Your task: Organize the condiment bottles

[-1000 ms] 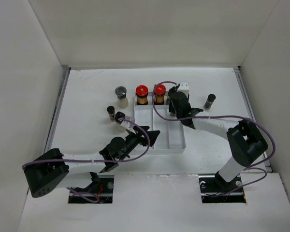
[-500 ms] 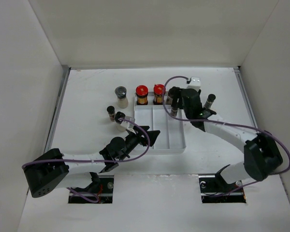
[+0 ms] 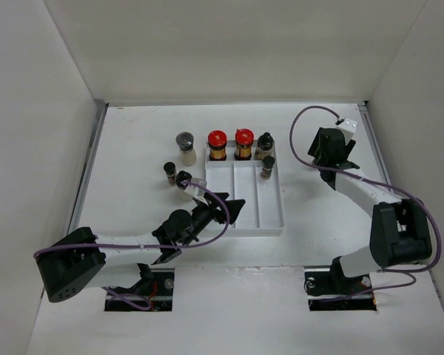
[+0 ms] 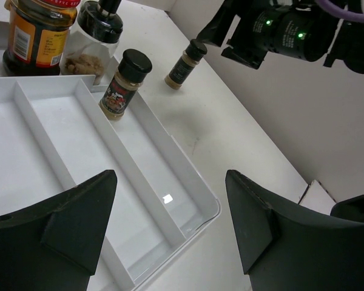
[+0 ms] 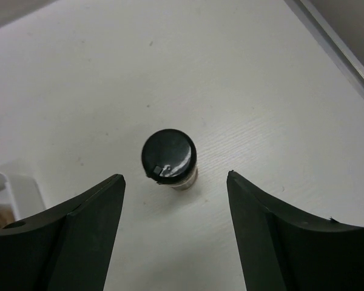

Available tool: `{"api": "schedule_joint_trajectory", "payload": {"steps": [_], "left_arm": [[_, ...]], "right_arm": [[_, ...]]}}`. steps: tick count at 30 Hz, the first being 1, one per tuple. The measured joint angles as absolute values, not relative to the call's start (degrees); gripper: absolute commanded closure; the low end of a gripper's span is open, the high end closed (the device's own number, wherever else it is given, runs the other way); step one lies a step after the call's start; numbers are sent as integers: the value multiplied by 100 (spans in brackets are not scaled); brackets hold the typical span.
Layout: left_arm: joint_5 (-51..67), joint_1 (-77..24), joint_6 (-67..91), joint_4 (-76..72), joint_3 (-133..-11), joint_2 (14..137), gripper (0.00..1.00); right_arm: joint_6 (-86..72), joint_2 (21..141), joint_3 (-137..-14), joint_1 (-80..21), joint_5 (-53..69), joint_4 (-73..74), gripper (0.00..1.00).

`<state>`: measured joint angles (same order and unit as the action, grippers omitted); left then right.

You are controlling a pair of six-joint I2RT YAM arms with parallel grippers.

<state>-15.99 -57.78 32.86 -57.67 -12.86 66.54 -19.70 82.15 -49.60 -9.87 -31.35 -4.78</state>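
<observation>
The right gripper moves down and slightly outward next until its open fingers are on either side of the spice bottle's black cap (image 5: 168, 156), which is still just beyond them now, then closes.
A slim black-capped spice bottle (image 5: 168, 156) stands on the table, right of the tray. My right gripper (image 5: 175, 177) is open and hangs over it, one finger on each side, apart from it. From above, the right gripper (image 3: 325, 154) hides this bottle. A second slim bottle (image 3: 267, 166) stands in the right compartment of the white tray (image 3: 270, 222). In the tray's back compartment stand a black-lidded jar (image 3: 265, 144) and two red-capped amber jars (image 3: 217, 144) (image 3: 244, 143), and left of the tray stands a grey-lidded jar (image 3: 185, 148). My left gripper (image 3: 233, 209) is open and empty over the tray's near left part.
Two more slim bottles (image 3: 169, 172) (image 3: 183, 182) stand left of the tray, close to the left arm. The left wrist view shows the tray's dividers (image 4: 109, 151) and its near right corner. The enclosure's right wall rail (image 5: 337, 42) runs close to the right gripper.
My right arm has swung right, from the tray's far right corner to over the lone bottle on the right. The black-lidded jar and the bottle in the tray now show. The left arm is still.
</observation>
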Motion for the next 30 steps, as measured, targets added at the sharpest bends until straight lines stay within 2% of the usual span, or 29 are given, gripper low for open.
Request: {"api": "schedule_joint_trajectory", "payload": {"steps": [7,14,19,24,30], "left_arm": [[-1599,-5780,3286,-5767,-1288,6657,29],[-1599,-5778,3284,-5767,-1288,6657,29],[-1599,-5780,3286,-5767,-1286,6657,29],[-1599,-5780,3286,-5767,-1288,6657,29],[-1599,-5780,3286,-5769,-1288,6661,29]], "right_arm": [[-1925,8973,-5234,-714,-2827,-434,28],[-1852,9277,-5664,-593,-2644,-539,36],[-1822,9443,-5730,-519,-2582,-552,37],[-1824,9485,-5730,-515,-2565,-543,59],[-1863,9242,-5579,-600,-2620,-537,63]]}}
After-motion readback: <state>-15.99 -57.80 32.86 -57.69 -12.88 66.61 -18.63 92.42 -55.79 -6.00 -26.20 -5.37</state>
